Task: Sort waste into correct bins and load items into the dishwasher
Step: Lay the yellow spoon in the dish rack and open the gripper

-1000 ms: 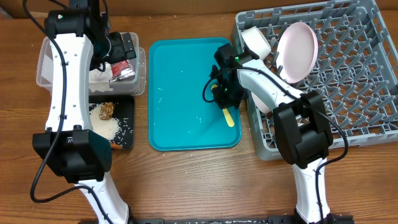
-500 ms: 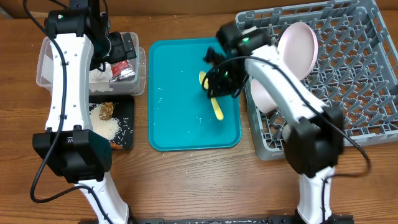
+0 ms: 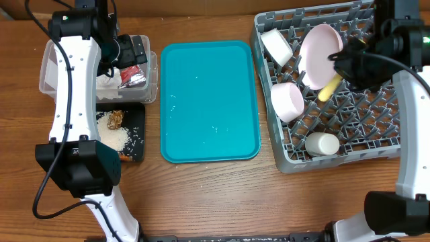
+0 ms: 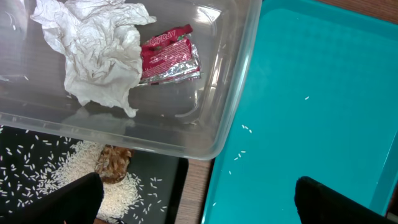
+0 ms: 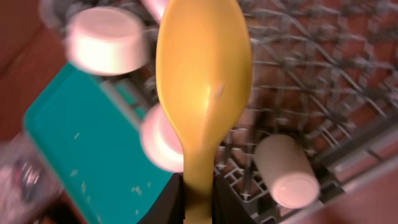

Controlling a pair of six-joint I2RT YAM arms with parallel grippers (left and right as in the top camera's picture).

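Observation:
The pegs beside the small white cup are free below and back from my right gripper, so it should next turn, lower back and release the spoon (image 3: 328,88).
My right gripper (image 3: 344,72) is shut on the yellow spoon (image 3: 328,88) and holds it above the grey dish rack (image 3: 396,144); the spoon fills the right wrist view (image 5: 202,81). In the rack are a pink plate (image 3: 319,50), a white bowl, a pink bowl (image 3: 277,44) (image 3: 288,101) and a small white cup (image 3: 321,144). My left gripper (image 4: 196,202) is open over the clear tub, beside the teal tray. The clear tub (image 3: 50,70) holds a crumpled napkin (image 4: 99,46) and a red wrapper (image 4: 169,55). The black tray (image 3: 138,124) holds rice (image 3: 114,138) and a brown lump (image 3: 116,119).
The teal tray (image 3: 208,101) lies in the middle with a few rice grains on it. The rack's upright pegs stand under the spoon. The wooden table (image 3: 215,195) shows in front.
My right gripper lifted the yellow spoon off the teal tray and carried it right, over the dish rack. The left arm has not moved.

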